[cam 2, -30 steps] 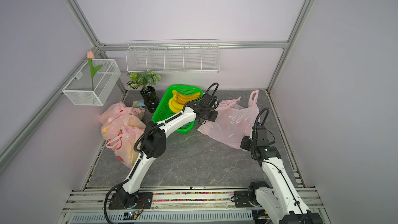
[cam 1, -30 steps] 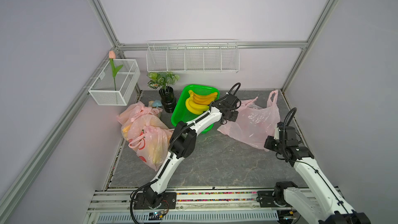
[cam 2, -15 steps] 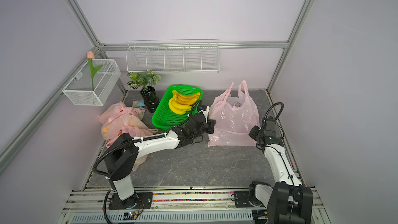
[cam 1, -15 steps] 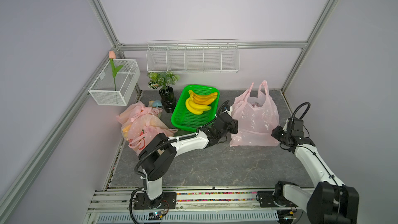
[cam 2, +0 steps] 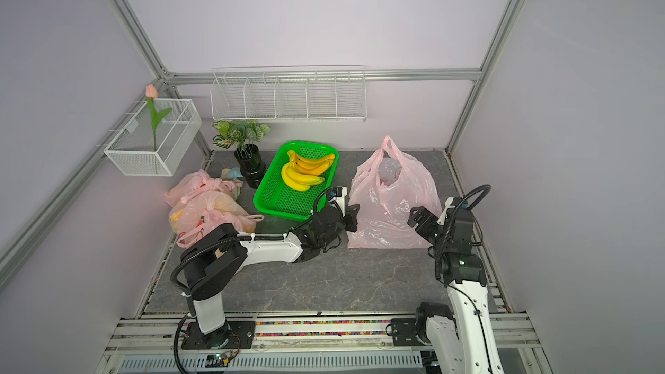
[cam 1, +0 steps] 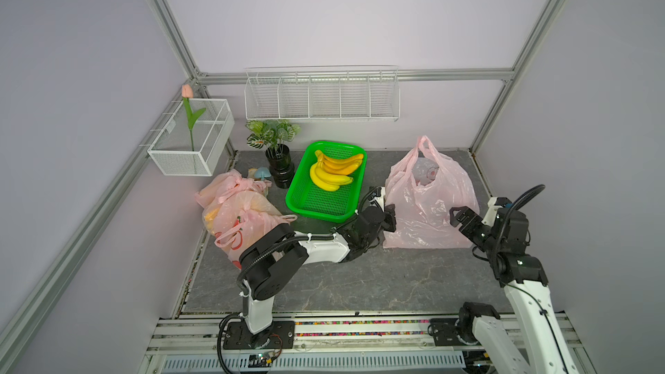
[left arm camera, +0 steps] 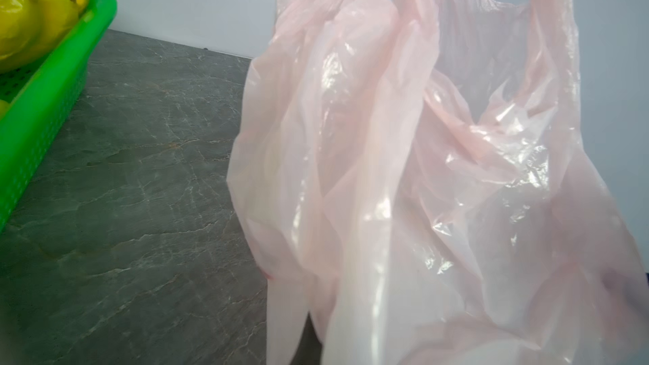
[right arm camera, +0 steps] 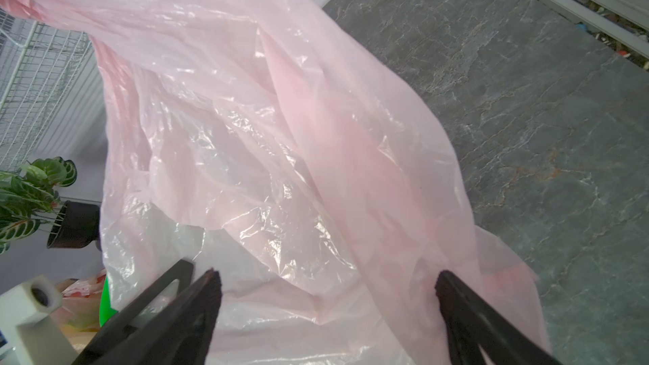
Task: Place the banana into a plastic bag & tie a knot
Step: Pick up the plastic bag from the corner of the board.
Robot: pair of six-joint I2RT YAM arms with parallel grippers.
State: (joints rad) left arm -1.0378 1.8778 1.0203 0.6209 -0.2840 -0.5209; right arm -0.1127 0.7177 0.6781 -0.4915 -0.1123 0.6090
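The bag's lower edge goes slightly back with my left gripper next, for release there, since a clear part of the bare grey table lies back of the gripper.
The pink plastic bag (cam 1: 428,203) (cam 2: 392,206) stands upright on the grey table with its handles up and its mouth loosely open. A bunch of yellow bananas (cam 1: 333,174) (cam 2: 306,174) lies in the green basket (cam 1: 306,206) (cam 2: 273,206) to its left. My left gripper (cam 1: 390,215) (cam 2: 352,217) is shut on the bag's lower left edge; in the left wrist view the bag (left arm camera: 404,170) hides the jaws. My right gripper (cam 1: 462,217) (cam 2: 419,219) (right arm camera: 326,284) is open wide at the bag's lower right side, with film (right arm camera: 281,135) lying loose between its fingers.
Filled pink bags (cam 1: 241,210) lie at the left. A potted plant (cam 1: 277,160) stands behind them, beside the basket. A white wire basket (cam 1: 201,160) with a tulip hangs on the left wall, and a wire shelf (cam 1: 320,97) on the back wall.
The bag went from lying flat to standing upright in about the same spot. My left arm drew back with its edge. My right gripper opened and let go of the bag.
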